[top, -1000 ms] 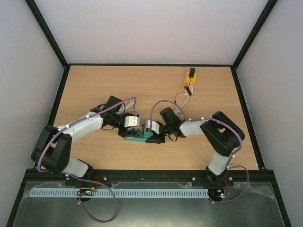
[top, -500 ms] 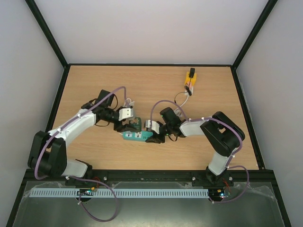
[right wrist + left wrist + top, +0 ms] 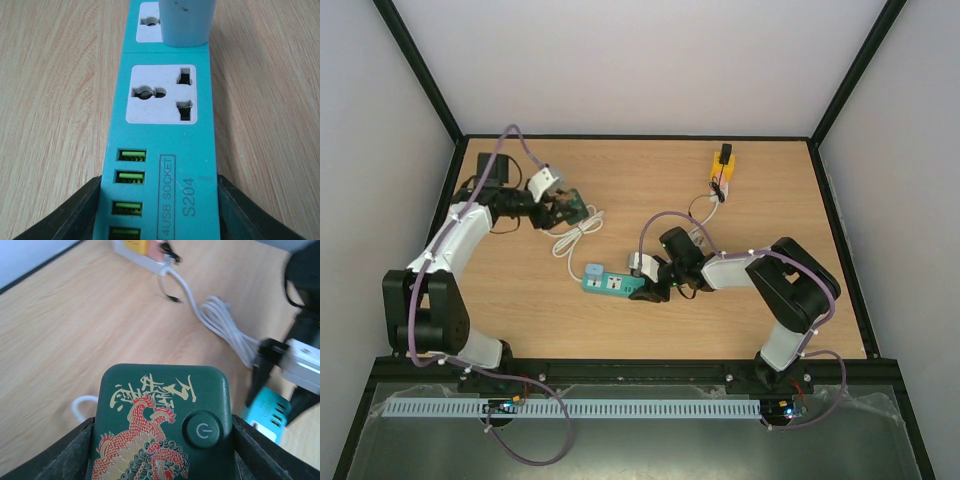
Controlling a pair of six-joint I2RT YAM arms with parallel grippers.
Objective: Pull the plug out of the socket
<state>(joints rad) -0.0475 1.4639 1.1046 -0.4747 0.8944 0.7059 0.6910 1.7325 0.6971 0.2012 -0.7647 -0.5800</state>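
Note:
My left gripper swings outward and down next and releases the plug on the table's bare far corner, which lies to its left in the top view.
The plug [image 3: 160, 425] is a dark green block with a red and gold dragon and a round power button. My left gripper [image 3: 162, 422] is shut on it, fingers [image 3: 75, 450] pressing both sides. In the top view the left gripper [image 3: 563, 206] holds the plug [image 3: 576, 204] at the far left, well apart from the socket. The socket is a teal power strip [image 3: 608, 285] lying mid-table. My right gripper [image 3: 160, 185] is shut on its USB end. The nearest outlet [image 3: 161, 95] of the teal strip [image 3: 165, 150] is bare.
A white block [image 3: 186, 22] stands in the strip's far outlet. A coiled white cable [image 3: 575, 238] lies between plug and strip. A yellow power strip [image 3: 722, 172] with a black plug sits at the back right, its white cord [image 3: 220, 320] running toward my right arm.
My left gripper has lifted the green plug off the teal strip and carried it back and to the left. The right gripper has stayed clamped on the strip.

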